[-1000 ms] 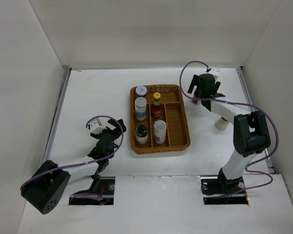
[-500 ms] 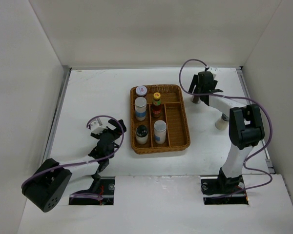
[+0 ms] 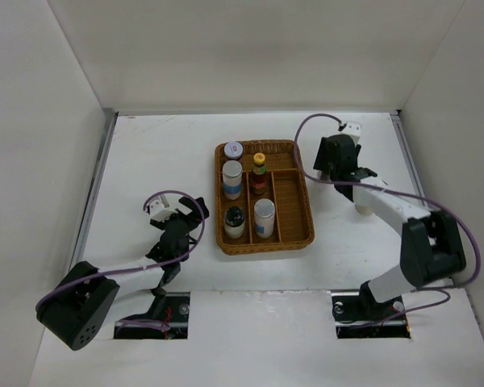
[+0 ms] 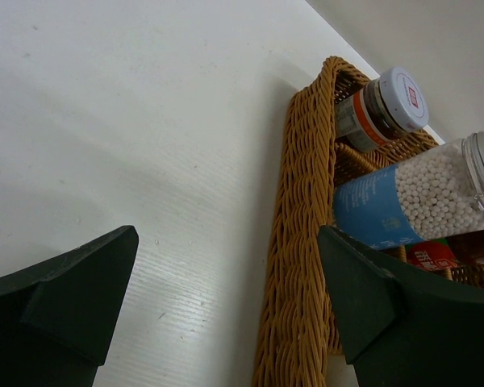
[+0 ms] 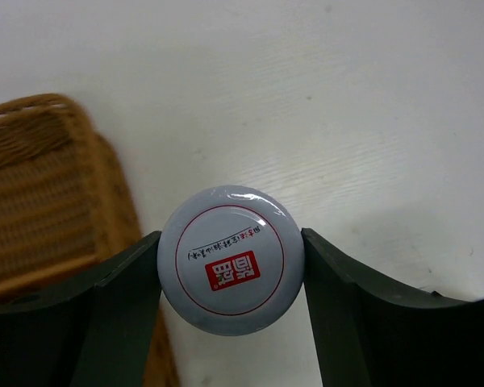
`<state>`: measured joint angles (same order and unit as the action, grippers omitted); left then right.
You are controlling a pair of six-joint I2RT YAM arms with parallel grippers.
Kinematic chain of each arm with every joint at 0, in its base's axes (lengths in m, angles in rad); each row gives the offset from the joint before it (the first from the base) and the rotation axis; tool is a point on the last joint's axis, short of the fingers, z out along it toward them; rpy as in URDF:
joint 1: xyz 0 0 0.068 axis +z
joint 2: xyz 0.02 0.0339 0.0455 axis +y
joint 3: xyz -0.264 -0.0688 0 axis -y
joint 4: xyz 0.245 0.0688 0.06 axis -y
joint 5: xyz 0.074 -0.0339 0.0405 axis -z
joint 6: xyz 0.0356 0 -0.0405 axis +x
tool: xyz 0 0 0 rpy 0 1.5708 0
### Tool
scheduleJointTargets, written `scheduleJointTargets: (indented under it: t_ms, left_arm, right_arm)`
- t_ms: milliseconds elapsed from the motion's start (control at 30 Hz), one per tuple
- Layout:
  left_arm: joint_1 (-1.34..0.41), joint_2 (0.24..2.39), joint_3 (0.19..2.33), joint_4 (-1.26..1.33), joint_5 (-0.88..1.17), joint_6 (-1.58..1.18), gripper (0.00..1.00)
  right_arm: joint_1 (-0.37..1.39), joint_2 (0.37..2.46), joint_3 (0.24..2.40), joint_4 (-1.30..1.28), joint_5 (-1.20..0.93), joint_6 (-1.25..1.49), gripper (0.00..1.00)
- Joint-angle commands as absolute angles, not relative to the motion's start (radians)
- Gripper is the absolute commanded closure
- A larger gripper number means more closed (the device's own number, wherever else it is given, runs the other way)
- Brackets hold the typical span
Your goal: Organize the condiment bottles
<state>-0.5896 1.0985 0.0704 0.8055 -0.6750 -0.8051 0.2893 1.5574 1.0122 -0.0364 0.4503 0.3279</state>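
Observation:
Since the empty compartment's far end (image 3: 286, 186) lies left of my right gripper in the top view, I will carry the jar that way, lower it and release it inside.
The brown wicker tray (image 3: 294, 205) holds five condiment bottles: a silver-lidded jar (image 3: 233, 150), a white blue-labelled shaker (image 3: 232, 179), the yellow-capped sauce bottle (image 3: 259, 172), a white black-capped bottle (image 3: 235, 221) and a white shaker (image 3: 264, 218). My right gripper (image 3: 336, 160) is just right of the tray's back corner. It is shut on a second silver-lidded jar (image 5: 231, 260), fingers on both sides of its lid. My left gripper (image 3: 182, 222) is open and empty, left of the tray. In the left wrist view the jar (image 4: 389, 103) and shaker (image 4: 415, 196) show over the rim (image 4: 303, 242).
A small white bottle (image 3: 363, 205) stands on the table right of the tray, partly behind my right arm. The tray's right compartment (image 3: 293, 201) holds nothing. The tray corner (image 5: 40, 193) lies left of the held jar. White walls enclose the table.
My right gripper shifted slightly toward the front and toward the tray, and the right arm's elbow swung out to the right. The left arm has not moved.

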Motion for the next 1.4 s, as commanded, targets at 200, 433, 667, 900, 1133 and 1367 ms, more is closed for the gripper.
scheduleJointTargets:
  t_ms: [200,433,667,900,1133,1367]
  left_arm:
    - [-0.585,1.086,0.100,0.857,-0.666,-0.818,0.04]
    - [-0.584,1.069,0.095,0.856,-0.669,-0.818,0.04]
    - [-0.584,1.081,0.098,0.857,-0.666,-0.818,0.04]
    - [-0.585,1.081,0.098,0.857,-0.666,-0.818,0.04]
    - [-0.593,1.065,0.097,0.857,-0.663,-0.818,0.04]
    - [-0.605,1.055,0.095,0.857,-0.658,-0.818,0.04]
  right_arm:
    - [0.583,1.362,0.989,0.121,0.437,0.360,0.50]
    - [0.613,1.506,1.026,0.158,0.411,0.377,0.49]
    - [0.614,1.577,0.989,0.190,0.451,0.377,0.46]
    - [0.622,1.536,0.982,0.173,0.479,0.373,0.15]
    - [0.529,1.277,0.878,0.060,0.558,0.400,0.13]
    - [0.303,0.988,0.706,-0.103,0.790,0.482,0.00]
